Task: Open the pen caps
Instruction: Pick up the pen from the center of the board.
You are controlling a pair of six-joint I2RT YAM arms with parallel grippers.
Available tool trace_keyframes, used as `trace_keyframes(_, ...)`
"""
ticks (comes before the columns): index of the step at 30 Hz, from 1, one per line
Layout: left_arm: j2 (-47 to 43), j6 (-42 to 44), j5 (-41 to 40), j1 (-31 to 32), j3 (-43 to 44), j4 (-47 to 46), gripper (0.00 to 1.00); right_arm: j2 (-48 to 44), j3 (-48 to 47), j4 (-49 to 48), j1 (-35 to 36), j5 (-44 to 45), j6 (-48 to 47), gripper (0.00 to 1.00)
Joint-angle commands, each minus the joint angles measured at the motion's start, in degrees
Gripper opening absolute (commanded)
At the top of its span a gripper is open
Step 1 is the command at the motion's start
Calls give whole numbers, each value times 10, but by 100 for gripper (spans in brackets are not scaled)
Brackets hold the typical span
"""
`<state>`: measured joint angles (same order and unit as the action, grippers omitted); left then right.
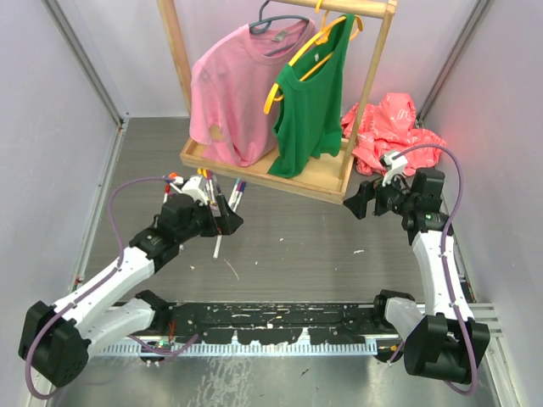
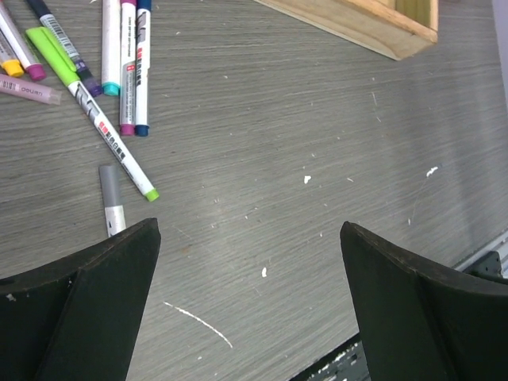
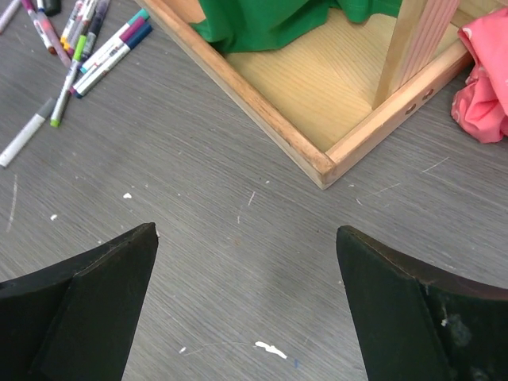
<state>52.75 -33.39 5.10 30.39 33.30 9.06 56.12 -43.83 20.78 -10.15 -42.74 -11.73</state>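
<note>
I need to move my left gripper outward and down onto the lime green-capped marker next and close it around the marker's white body, because that body sticks out clear of the neighboring markers.
Several capped markers point(image 2: 119, 71) lie in a loose pile on the grey table, at the upper left of the left wrist view. Their caps show there: a lime green cap point(image 2: 49, 49), a grey cap point(image 2: 109, 186) on a lone marker closest to my fingers, and magenta point(image 2: 127, 128) and blue point(image 2: 141, 129) ends. The pile also shows in the right wrist view point(image 3: 83, 44) and in the top view point(image 1: 222, 191). My left gripper point(image 2: 250, 230) is open and empty just right of the pile point(image 1: 227, 222). My right gripper point(image 3: 246, 230) is open and empty, far to the right point(image 1: 361, 203).
A wooden rack base point(image 1: 314, 182) with a pink shirt point(image 1: 233, 93) and a green top point(image 1: 312, 93) on hangers stands behind the markers; its corner point(image 3: 321, 163) is just ahead of my right gripper. A pink cloth point(image 1: 390, 127) lies at the back right.
</note>
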Motion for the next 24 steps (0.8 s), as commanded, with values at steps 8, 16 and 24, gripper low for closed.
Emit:
trace_keyframes(8,153,39,-90,4,100,11,75,-12,-27,8,16,-1,-74,100)
trace_keyframes(16,308,74,-224,3,195,75,46,-20,-26,8,18,2,-71,100)
trace_keyframes(24,396,57,-233,1,265,97,27,-24,-24,7,20,-6,-66,100)
